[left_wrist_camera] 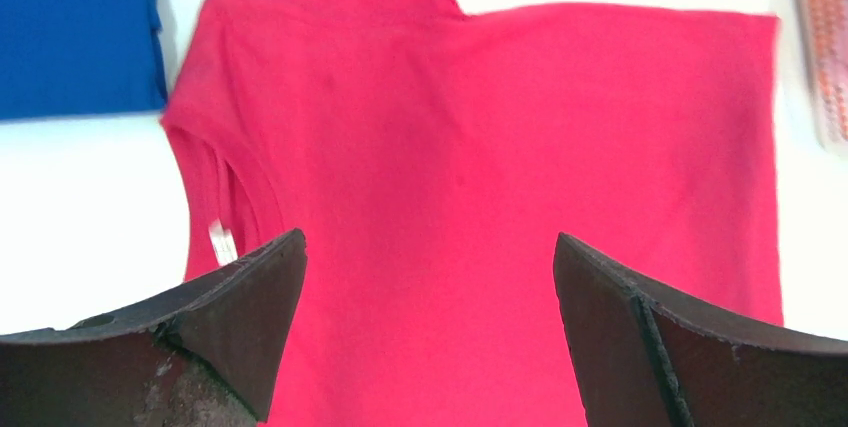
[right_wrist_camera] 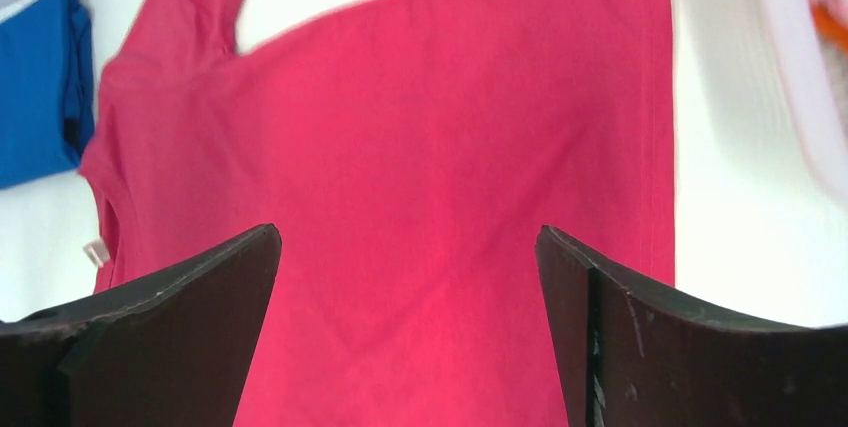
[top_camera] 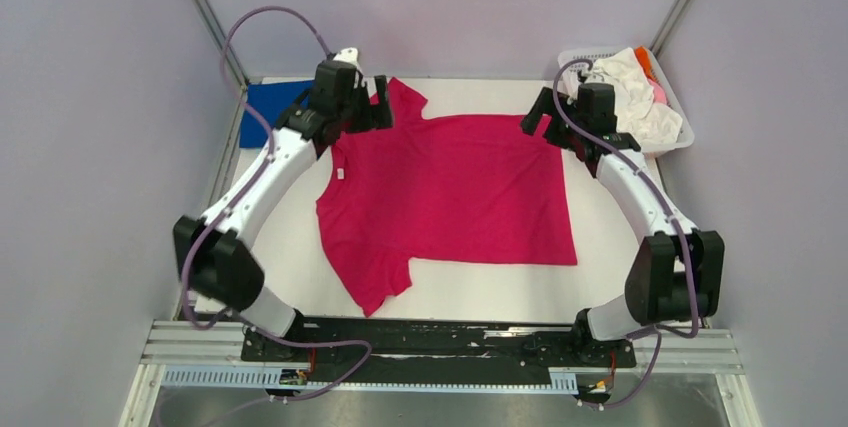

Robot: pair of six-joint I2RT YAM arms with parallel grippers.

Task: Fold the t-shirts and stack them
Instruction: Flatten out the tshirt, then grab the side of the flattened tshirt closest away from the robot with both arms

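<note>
I will next bring my left gripper back and down onto that sleeve's pointed tip (top_camera: 369, 309) to close, as the near sleeve's hem lies crumpled beside the black bar.
A magenta-red t-shirt (top_camera: 450, 187) lies spread flat on the white table, neck label (top_camera: 340, 173) to the left, one sleeve at the far edge, one toward the near edge. It fills the left wrist view (left_wrist_camera: 480, 167) and the right wrist view (right_wrist_camera: 420, 147). My left gripper (top_camera: 378, 107) hovers open and empty over the far left sleeve. My right gripper (top_camera: 537, 117) hovers open and empty over the shirt's far right corner. A folded royal-blue shirt (top_camera: 272, 105) lies at the far left, also in the left wrist view (left_wrist_camera: 75, 32).
A white lattice basket (top_camera: 668, 107) at the far right holds white, pink and orange shirts (top_camera: 630, 87). Grey walls and metal posts enclose the table. The arm bases and black rail (top_camera: 440, 342) run along the near edge.
</note>
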